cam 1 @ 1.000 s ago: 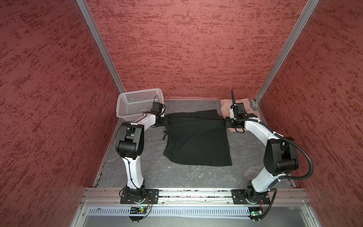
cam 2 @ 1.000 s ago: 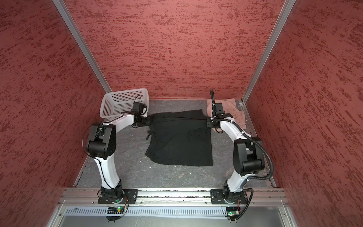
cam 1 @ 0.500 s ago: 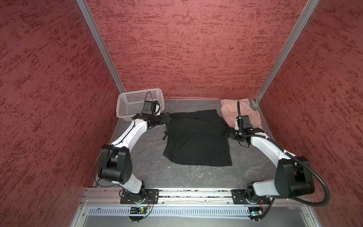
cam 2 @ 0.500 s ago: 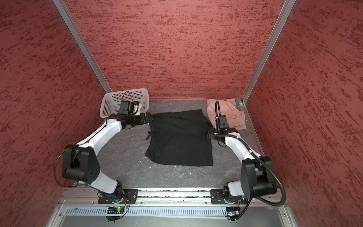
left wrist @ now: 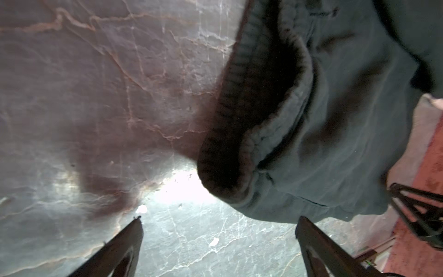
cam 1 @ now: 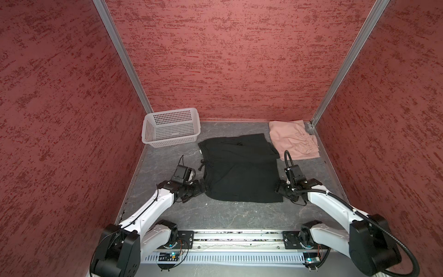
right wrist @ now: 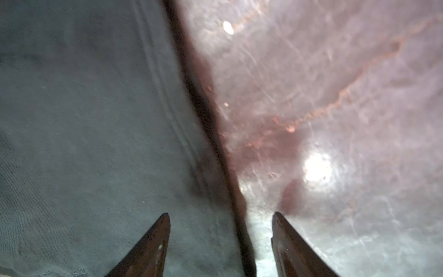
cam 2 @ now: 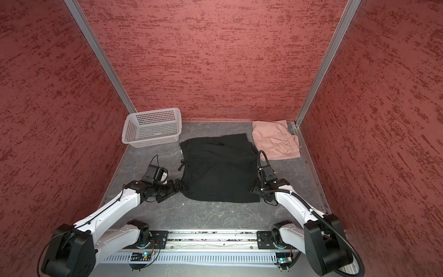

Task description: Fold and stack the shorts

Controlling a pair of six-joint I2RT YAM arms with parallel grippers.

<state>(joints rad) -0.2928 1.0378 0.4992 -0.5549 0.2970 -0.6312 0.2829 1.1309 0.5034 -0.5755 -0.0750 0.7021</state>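
Observation:
The left gripper's fingers still span bare table, so the robot should next lower that gripper and close it on the waistband's near corner (cam 1: 207,191) (left wrist: 224,184), which is below and just beyond its fingers.
The black shorts (cam 1: 239,167) (cam 2: 220,167) lie spread flat mid-table, waistband toward the left. My left gripper (cam 1: 202,189) (cam 2: 178,188) sits low at their near-left corner. In the left wrist view this gripper (left wrist: 219,219) is open over bare table, with the gathered waistband (left wrist: 239,120) just ahead. My right gripper (cam 1: 278,189) (cam 2: 254,189) is at the near-right edge. In the right wrist view it (right wrist: 220,214) is open and straddles the hem of the black cloth (right wrist: 84,120). The pink shorts (cam 1: 293,142) (cam 2: 275,141) lie folded in the back right corner.
A white perforated basket (cam 1: 170,129) (cam 2: 152,128) stands at the back left, close to the wall. Red walls close in three sides. The grey marbled table (cam 1: 239,215) runs to the metal rail that carries both arm bases at the near edge.
Both grippers let go of the black shorts' far corners, opened, and drew back to the near corners. The far edge of the shorts now lies slack and slightly rumpled.

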